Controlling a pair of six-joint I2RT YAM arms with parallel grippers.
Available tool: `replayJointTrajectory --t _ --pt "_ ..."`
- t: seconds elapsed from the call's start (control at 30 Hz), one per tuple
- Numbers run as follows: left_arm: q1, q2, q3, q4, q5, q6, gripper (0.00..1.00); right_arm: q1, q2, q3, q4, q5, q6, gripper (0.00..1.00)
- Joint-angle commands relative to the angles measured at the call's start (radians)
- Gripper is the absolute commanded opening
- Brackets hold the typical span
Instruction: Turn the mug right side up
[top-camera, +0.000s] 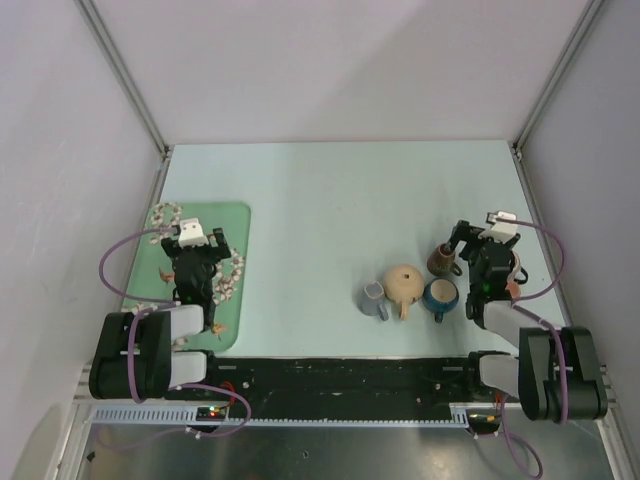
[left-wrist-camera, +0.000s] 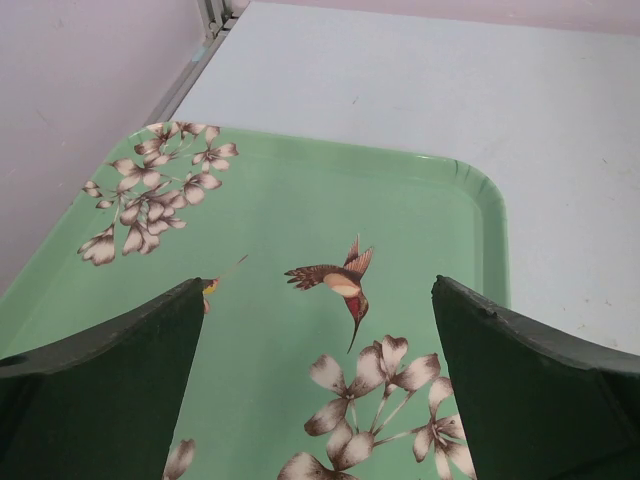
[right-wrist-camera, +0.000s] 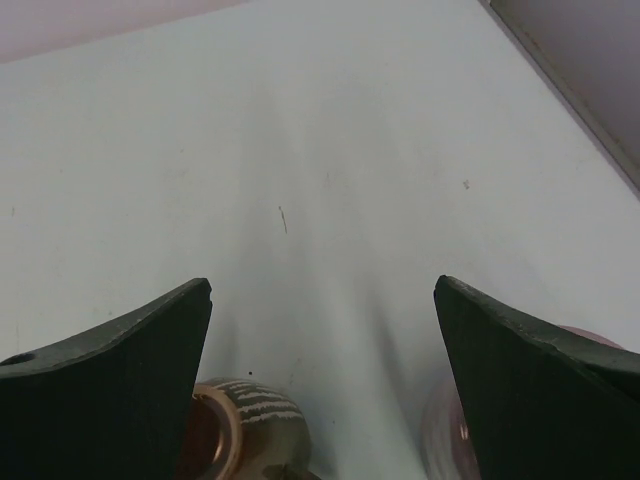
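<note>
I should bring my right gripper back and to the left in the top view, onto the grey-blue mug's handle, since it sticks out free toward the table's near edge.
The tan mug (top-camera: 404, 285) stands mouth down on the pale table, right of centre, its rounded base up and its handle pointing toward the near edge. It appears in neither wrist view. My right gripper (top-camera: 478, 238) (right-wrist-camera: 322, 285) is open and empty, low over the table, to the right of and a little beyond the mug. My left gripper (top-camera: 192, 232) (left-wrist-camera: 318, 290) is open and empty above the green tray (top-camera: 230, 215) (left-wrist-camera: 300, 200), far to the mug's left.
A small grey-blue mug (top-camera: 373, 298) touches the tan mug's left side and a dark blue mug (top-camera: 440, 294) stands at its right. A brown striped cup (top-camera: 444, 260) (right-wrist-camera: 240, 430) sits by my right gripper's left finger. A pinkish object (right-wrist-camera: 445, 435) lies by the right finger.
</note>
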Motion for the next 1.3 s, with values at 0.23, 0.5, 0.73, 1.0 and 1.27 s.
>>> replayJointTrajectory --t 0.23,0.5,0.73,1.0,1.27 --pt "0.006 -0.011 0.018 0.050 -0.025 -0.011 1.00 0.067 -0.349 0.272 -0.531 -0.131 -0.030 0.99" --pt "0.014 -0.063 0.194 -0.330 0.009 -0.004 1.00 0.567 -0.357 0.552 -1.169 -0.093 -0.090 0.98" --pt "0.018 -0.024 0.762 -1.194 0.408 0.128 1.00 1.036 -0.220 0.617 -1.520 0.213 0.136 0.72" --pt "0.018 -0.051 0.995 -1.563 0.515 0.156 1.00 1.157 -0.072 0.623 -1.629 0.288 0.488 0.64" --pt "0.017 -0.061 1.018 -1.619 0.522 0.132 1.00 1.079 0.030 0.575 -1.478 0.271 0.419 0.49"
